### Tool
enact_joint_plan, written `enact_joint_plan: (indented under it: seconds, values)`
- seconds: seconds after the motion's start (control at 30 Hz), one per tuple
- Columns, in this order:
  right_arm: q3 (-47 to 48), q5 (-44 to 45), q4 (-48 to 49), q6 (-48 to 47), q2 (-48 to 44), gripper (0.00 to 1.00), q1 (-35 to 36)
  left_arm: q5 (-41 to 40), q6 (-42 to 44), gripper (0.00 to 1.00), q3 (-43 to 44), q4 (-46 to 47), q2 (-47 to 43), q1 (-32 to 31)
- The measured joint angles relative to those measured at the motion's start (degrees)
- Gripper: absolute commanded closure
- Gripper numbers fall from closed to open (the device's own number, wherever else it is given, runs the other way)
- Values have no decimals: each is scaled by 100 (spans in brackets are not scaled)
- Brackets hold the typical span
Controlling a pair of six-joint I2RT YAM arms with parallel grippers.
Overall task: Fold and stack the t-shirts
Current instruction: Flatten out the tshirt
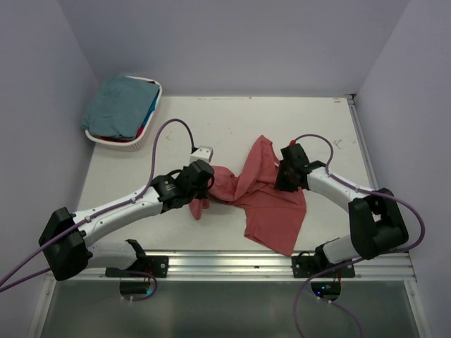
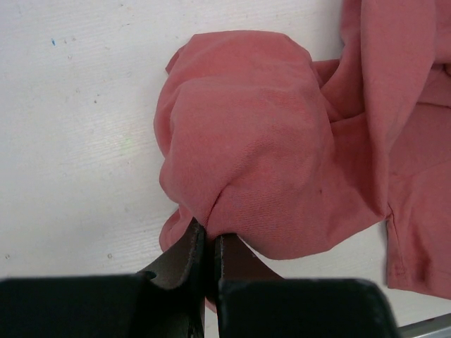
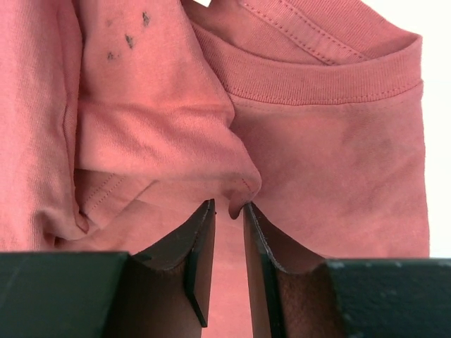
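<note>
My left gripper goes down to the left in the top view next, over bare table. It then releases the bunched fold, since its cloth (image 2: 268, 155) balloons above the fingers.
The brick-red t-shirt (image 1: 271, 201) lies crumpled and twisted on the white table (image 1: 127, 176) between the two arms. My left gripper (image 1: 203, 184) is shut on a bunched fold at the shirt's left end, seen close in the left wrist view (image 2: 210, 238) with the cloth (image 2: 268, 155) ballooning above the fingers. My right gripper (image 1: 287, 176) sits on the shirt's upper right part. In the right wrist view (image 3: 229, 209) its jaws stand a little apart, with a fold of the shirt (image 3: 338, 141) just at the tips, near the collar. The teal t-shirt (image 1: 120, 105) lies in the basket.
The white oval basket (image 1: 116, 144) stands at the table's far left corner, with bits of red and blue cloth (image 1: 146, 127) under the teal shirt. Purple walls close in the back and sides. A metal rail (image 1: 232, 262) runs along the near edge.
</note>
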Motion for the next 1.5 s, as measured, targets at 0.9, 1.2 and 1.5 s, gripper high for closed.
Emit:
enact_joint_plan:
  seconds: [0.9,1.2,1.5]
  values:
    - [-7,404,610,-9,372,100,2,46,0,100,-7,13,0,24]
    - [-85,264,531,-151,-894,100,52,-122,-24,100,-120,98,44,94]
    - [361,452,-284,-350,-2046,100,66,11,57,91,-247,463,269,1198]
